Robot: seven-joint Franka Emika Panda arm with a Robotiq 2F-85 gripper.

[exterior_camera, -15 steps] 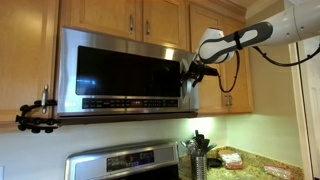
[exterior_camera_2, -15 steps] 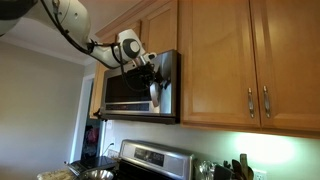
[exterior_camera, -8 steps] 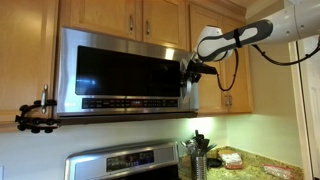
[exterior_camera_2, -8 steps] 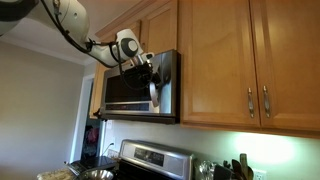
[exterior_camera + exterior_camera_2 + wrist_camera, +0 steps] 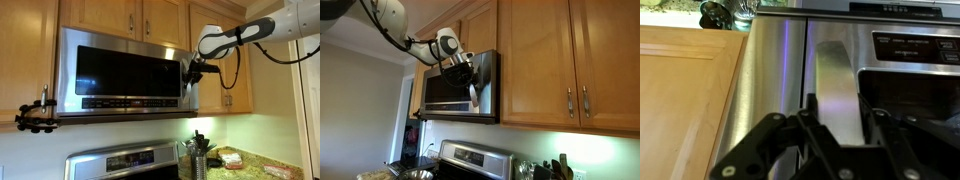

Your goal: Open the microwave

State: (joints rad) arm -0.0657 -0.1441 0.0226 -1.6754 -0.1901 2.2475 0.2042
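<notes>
My gripper has the handle [image 5: 474,95] [image 5: 836,80] between its fingers, and the microwave's door is still closed. I should pull the handle back, away from the microwave body, and then let go of it.
The stainless-steel microwave [image 5: 120,72] with its dark glass window hangs under the wooden cabinets and also shows in an exterior view from its side [image 5: 450,90]. Its vertical steel door handle [image 5: 836,75] runs up the right end of the door. My gripper [image 5: 190,71] [image 5: 472,76] is at that handle. In the wrist view the gripper [image 5: 837,104] is shut on the handle, one black finger [image 5: 811,112] on each side of the bar. The door looks closed against the microwave body.
Wooden cabinets [image 5: 140,15] sit above, and another [image 5: 685,95] sits right beside the handle. A steel stove [image 5: 125,162] stands below. A utensil holder [image 5: 198,150] stands on the granite counter [image 5: 255,165]. A black clamp [image 5: 35,116] sticks out at the left.
The jaws have closed from wide open onto the door handle. The arm has hardly moved and the door has not shifted.
</notes>
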